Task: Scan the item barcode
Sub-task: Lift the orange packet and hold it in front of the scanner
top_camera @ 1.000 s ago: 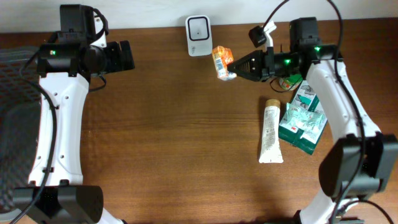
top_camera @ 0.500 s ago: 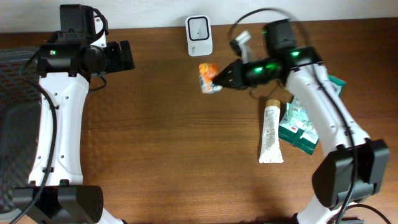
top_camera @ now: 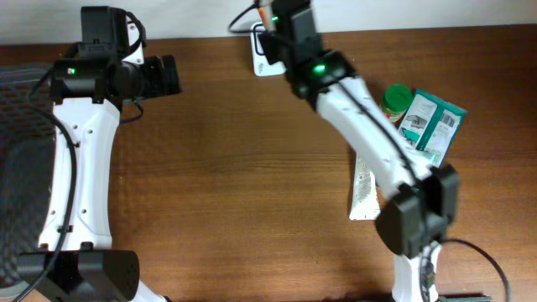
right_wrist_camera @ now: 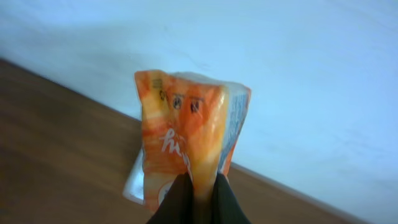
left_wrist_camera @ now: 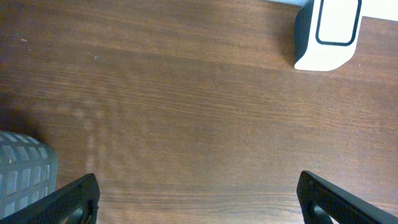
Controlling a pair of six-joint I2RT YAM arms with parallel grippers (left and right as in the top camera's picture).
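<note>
My right gripper moves back and down onto the teal and white pouch's edge by the green-lidded bottle next. This frees the packet, with the other items together away from the scanner (top_camera: 262, 60).
The item is an orange and white snack packet (right_wrist_camera: 186, 134), hanging with my right gripper (right_wrist_camera: 199, 196) shut on its lower fold. It is held up against the white wall, with the white barcode scanner (right_wrist_camera: 132, 180) just behind it. From overhead, only an orange sliver of the packet (top_camera: 263, 14) shows past the right gripper (top_camera: 270, 23), directly over the scanner (top_camera: 262, 60) at the table's back edge. My left gripper (top_camera: 169, 75) stands open and empty at the back left. Its wrist view shows its gripper (left_wrist_camera: 202, 205) above bare wood, with the scanner (left_wrist_camera: 326, 34) at the upper right.
A green-lidded bottle (top_camera: 396, 97), a teal and white pouch (top_camera: 433, 126) and a white tube (top_camera: 362, 197) lie on the right side of the table. A grey mesh basket (top_camera: 17, 126) stands off the left edge, its corner (left_wrist_camera: 22, 171) near the left gripper.
My right arm has swung left and back with the orange packet, from right of the scanner to directly over it. The left arm has not moved.
</note>
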